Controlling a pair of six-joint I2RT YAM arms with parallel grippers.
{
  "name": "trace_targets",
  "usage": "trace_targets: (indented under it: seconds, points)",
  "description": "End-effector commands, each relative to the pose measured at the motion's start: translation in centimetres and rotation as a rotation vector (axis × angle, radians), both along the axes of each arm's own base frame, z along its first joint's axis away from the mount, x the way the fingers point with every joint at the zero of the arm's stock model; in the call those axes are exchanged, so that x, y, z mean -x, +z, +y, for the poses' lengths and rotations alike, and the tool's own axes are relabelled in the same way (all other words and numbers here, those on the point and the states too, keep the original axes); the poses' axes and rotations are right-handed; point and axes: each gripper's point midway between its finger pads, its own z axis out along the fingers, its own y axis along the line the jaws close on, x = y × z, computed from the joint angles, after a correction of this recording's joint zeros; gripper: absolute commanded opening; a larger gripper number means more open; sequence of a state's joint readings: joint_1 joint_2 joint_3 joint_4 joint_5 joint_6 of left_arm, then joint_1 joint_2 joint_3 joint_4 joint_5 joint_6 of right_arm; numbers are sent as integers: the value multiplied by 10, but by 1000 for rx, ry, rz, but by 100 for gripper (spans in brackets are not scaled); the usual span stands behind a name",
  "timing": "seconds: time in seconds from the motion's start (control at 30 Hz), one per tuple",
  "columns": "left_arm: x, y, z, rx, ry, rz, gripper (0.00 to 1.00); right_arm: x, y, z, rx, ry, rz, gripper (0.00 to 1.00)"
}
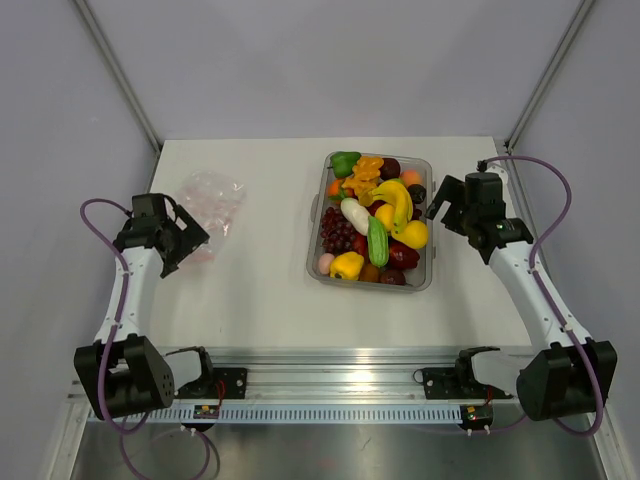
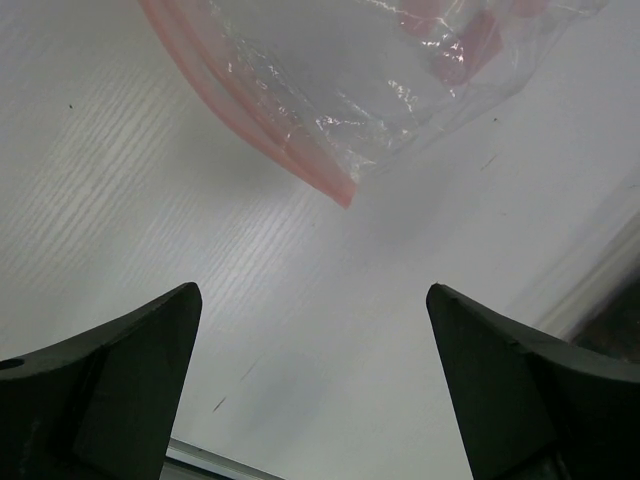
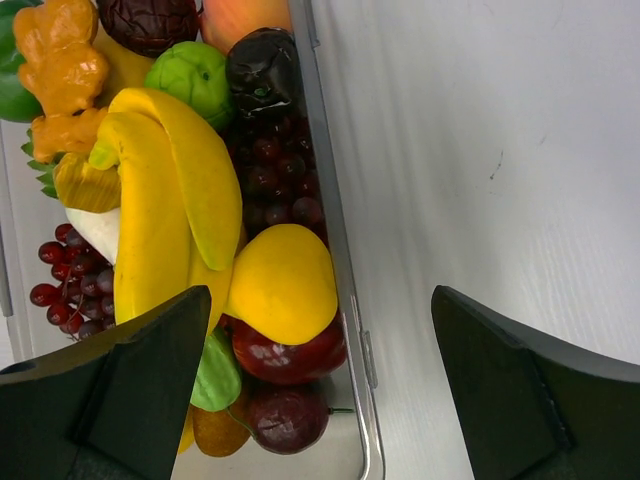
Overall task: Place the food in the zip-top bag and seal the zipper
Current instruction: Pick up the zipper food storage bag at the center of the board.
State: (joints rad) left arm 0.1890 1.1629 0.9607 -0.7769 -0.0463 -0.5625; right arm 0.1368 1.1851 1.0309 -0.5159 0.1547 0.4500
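Note:
The bag (image 1: 212, 196) lies beyond my open fingers, which are over bare table, so my left gripper will lower and move outward onto the pinkish-red zipper's near corner.
The zip-top bag (image 1: 212, 196) lies crinkled and empty at the back left of the table. In the left wrist view the bag (image 2: 400, 70) fills the top, with the pinkish-red zipper (image 2: 270, 135) running along its near edge. My left gripper (image 1: 188, 243) is open and empty just in front of the bag, and its jaws (image 2: 312, 292) stand wide above bare table. The food (image 1: 375, 215) is piled in a grey tray (image 1: 429, 250). My right gripper (image 1: 445, 205) is open and empty at the tray's right rim, and its jaws (image 3: 322, 292) straddle the rim (image 3: 340, 260) beside a yellow fruit (image 3: 280, 285).
In the right wrist view, bananas (image 3: 160, 200), dark grapes (image 3: 280, 170) and a red apple (image 3: 290, 355) crowd the tray's right side. Bare white table (image 1: 260, 290) lies between the bag and the tray. A metal rail (image 1: 330, 380) runs along the near edge.

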Motion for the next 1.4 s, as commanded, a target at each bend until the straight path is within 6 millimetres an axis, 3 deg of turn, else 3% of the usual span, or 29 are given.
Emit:
trace_targets:
  seconds: [0.0,0.13,0.47,0.63,0.7,0.83,1.1,1.2,1.23,1.3,1.33,1.37]
  points:
    - [-20,1,-11,85,-1,-48,99,-5,16,10,-35,45,-69,100]
    - [-25,-7,-8,109,80,-41,99,-5,14,18,-73,65,-59,100]
    - [-28,-35,26,113,273,-32,96,10,18,23,-94,100,-74,100]
    - [-43,-44,39,119,333,-78,88,9,25,25,-97,114,-89,99]
    - [-56,-40,45,106,329,-121,88,9,29,26,-102,120,-91,99]
    - [-71,-50,53,67,298,-121,87,11,30,26,-111,117,-100,99]
    - [-98,-75,49,107,228,-124,82,15,24,24,-119,90,-75,99]
    - [-99,-75,50,101,219,-128,74,20,21,21,-111,78,-61,100]
    - [-99,-74,52,93,222,-128,63,22,20,21,-115,73,-56,99]
    - [-98,-71,52,82,214,-136,51,23,22,22,-123,75,-63,99]
    - [-99,-69,54,71,215,-142,35,24,22,23,-134,77,-62,99]
    - [-97,-68,53,65,208,-137,26,24,23,24,-140,78,-63,99]
